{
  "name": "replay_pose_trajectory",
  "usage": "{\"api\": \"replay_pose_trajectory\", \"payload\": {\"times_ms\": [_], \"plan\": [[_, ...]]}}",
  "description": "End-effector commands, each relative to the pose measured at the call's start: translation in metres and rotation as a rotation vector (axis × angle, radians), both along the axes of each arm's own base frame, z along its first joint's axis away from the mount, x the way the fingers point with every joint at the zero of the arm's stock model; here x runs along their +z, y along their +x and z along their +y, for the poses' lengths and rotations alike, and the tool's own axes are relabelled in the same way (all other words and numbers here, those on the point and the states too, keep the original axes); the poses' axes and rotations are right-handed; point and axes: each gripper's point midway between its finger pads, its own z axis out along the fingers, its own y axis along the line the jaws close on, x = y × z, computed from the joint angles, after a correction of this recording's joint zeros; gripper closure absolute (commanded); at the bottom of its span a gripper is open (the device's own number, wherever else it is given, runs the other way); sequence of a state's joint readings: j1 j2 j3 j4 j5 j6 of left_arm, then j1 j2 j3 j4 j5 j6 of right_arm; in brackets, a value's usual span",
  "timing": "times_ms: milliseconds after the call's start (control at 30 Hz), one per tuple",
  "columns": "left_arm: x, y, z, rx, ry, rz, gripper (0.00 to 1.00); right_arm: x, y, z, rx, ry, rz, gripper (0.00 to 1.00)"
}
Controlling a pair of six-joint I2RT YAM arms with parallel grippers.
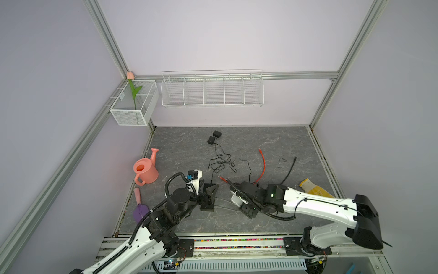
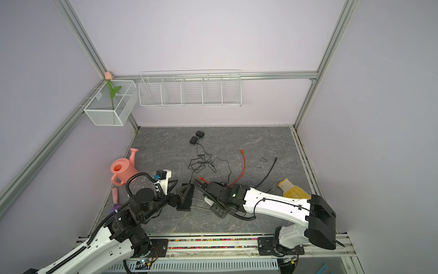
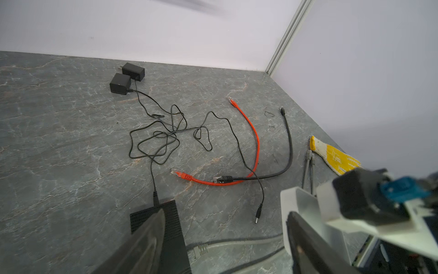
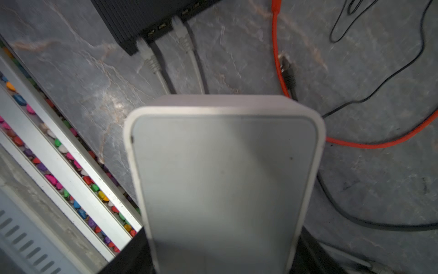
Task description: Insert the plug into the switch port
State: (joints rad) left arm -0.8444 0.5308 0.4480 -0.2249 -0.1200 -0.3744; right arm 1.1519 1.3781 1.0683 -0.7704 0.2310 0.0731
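I will turn my left gripper away from the switch and bring its open fingers around the white box's loose end [image 1: 235, 199] [image 3: 289, 205], since that end is beyond the switch's port row from the gripper.
A black switch [image 1: 207, 208] [image 2: 183, 206] lies at the front middle of the table. Its port row faces right, and two grey plugs [image 4: 147, 51] sit in ports, one also seen as a grey plug [image 3: 201, 250] in the left wrist view. My left gripper [image 1: 206, 189] [image 3: 227, 212] is open over the switch [image 3: 173, 232], both fingers in the air well above it. My right gripper [image 1: 240, 201] [image 4: 220, 256] is shut on a white box [image 1: 234, 198] [image 4: 222, 170], which fills the gap between its jaws and points at the port row [image 4: 161, 27].
An orange cable [image 3: 257, 142] with a loose plug [image 3: 181, 175] crosses a black cable [image 3: 290, 142] behind the switch. Two power adapters [image 1: 214, 137] trail tangled thin wires. A pink watering can [image 1: 144, 170] and purple trowel [image 1: 139, 210] stand left, a yellow glove [image 1: 312, 188] right.
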Motion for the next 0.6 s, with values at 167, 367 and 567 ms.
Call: {"api": "replay_pose_trajectory", "payload": {"times_ms": [167,367,567], "plan": [[0.002,-0.005,0.000,0.008,-0.045,0.102,0.18,0.021,0.071,0.052,0.224,-0.023,-0.122,0.79],[-0.018,-0.007,-0.021,-0.045,-0.062,0.242,0.17,0.042,0.076,0.072,0.229,0.069,-0.210,0.80],[-0.025,0.006,-0.032,-0.089,-0.183,0.376,0.18,0.064,0.064,0.074,0.246,0.126,-0.284,0.80]]}}
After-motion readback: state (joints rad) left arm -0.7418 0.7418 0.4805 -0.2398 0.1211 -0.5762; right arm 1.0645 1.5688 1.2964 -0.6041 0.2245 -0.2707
